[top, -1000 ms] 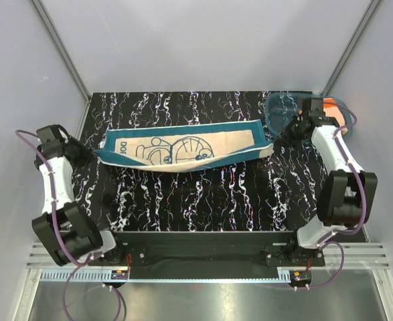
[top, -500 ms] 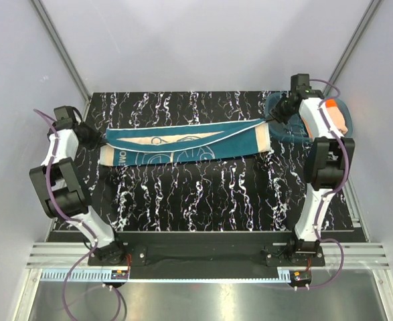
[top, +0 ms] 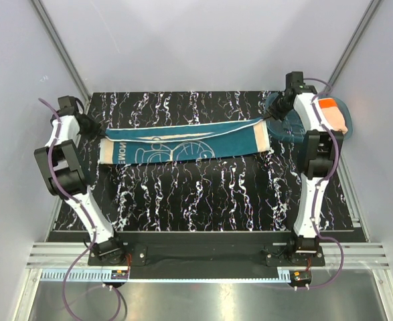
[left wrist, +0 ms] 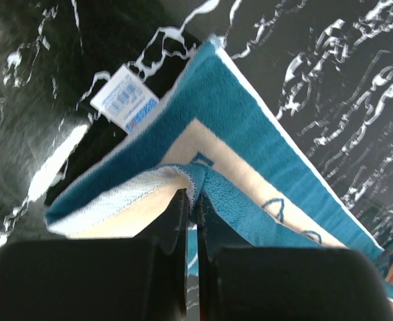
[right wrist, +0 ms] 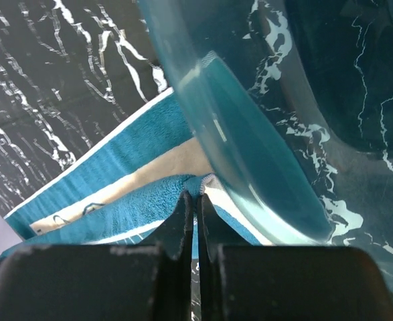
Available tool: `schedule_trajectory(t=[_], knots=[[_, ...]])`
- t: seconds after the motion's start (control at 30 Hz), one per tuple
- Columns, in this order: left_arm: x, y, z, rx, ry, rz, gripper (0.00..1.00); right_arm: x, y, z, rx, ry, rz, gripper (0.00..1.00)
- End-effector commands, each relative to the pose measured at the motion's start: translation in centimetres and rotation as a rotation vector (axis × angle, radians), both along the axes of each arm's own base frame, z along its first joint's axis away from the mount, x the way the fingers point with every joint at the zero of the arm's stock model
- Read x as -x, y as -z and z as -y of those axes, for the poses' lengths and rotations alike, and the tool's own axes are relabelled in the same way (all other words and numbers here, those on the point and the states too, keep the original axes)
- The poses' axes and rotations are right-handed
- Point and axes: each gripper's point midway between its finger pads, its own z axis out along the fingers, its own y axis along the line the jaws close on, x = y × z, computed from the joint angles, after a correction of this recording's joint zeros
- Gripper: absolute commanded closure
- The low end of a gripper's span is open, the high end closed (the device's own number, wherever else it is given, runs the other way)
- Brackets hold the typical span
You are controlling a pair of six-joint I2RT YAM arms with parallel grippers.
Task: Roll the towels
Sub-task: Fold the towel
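My left gripper will next move outward, take the towel's held corner to its far edge and open, as a teal part shows past the edge I hold.
The dark teal towel point(top: 183, 142) lies stretched across the far part of the black marbled table, partly folded lengthwise, teal back with cream ends showing. My left gripper point(top: 94, 128) is shut on the towel's left corner point(left wrist: 197, 179); a white barcode label point(left wrist: 124, 98) hangs at that end. My right gripper point(top: 270, 115) is shut on the towel's right corner point(right wrist: 203, 185), next to the tray's rim. The orange towel point(top: 333, 111) lies in the blue tray at the far right, behind my right arm.
The translucent blue plastic tray point(top: 282, 129) stands at the far right corner; its rim point(right wrist: 250, 134) is close above my right fingers. Grey walls close in the table on the left, back and right. Both arms reach far back along the table's sides.
Both grippers have carried the towel's near corners toward the back, folding the towel lengthwise. The towel is now narrower and pulled straighter between them.
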Motion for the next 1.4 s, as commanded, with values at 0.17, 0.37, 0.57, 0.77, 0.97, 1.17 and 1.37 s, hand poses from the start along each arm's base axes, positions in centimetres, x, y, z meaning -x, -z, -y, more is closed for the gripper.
schedule_trajectory(t=[0.17,0.37,0.57,0.77,0.97,1.17,1.37], knots=[[-3.8,0.8,-0.4,-0.049,0.048,-0.036,1.0,-2.4,0.3,0.8,0.04,0.036,0.011,1.0],[-6.1,1.2,-0.7,-0.046,0.061,-0.03,1.0,-3.6,-0.2,1.0,0.048,0.047,0.031,0.81],[-8.5,-1.3,-1.7,-0.085,0.081,0.002,0.5,-4.3,-3.3,0.9,0.039,0.048,0.096,0.27],[-6.5,-5.9,-1.8,-0.151,0.08,0.089,0.01,-3.0,-8.5,0.7,0.042,0.038,0.184,0.22],[-0.3,-6.2,-0.9,-0.167,0.062,0.047,0.01,1.8,-11.7,-1.8,0.089,-0.033,0.256,0.21],[5.5,-4.5,2.0,-0.135,0.12,0.054,0.01,8.1,-6.1,-2.3,0.049,-0.057,0.181,0.32],[11.2,-0.9,5.2,-0.084,0.215,0.03,0.01,11.8,0.1,-2.1,0.055,-0.08,0.041,0.43]])
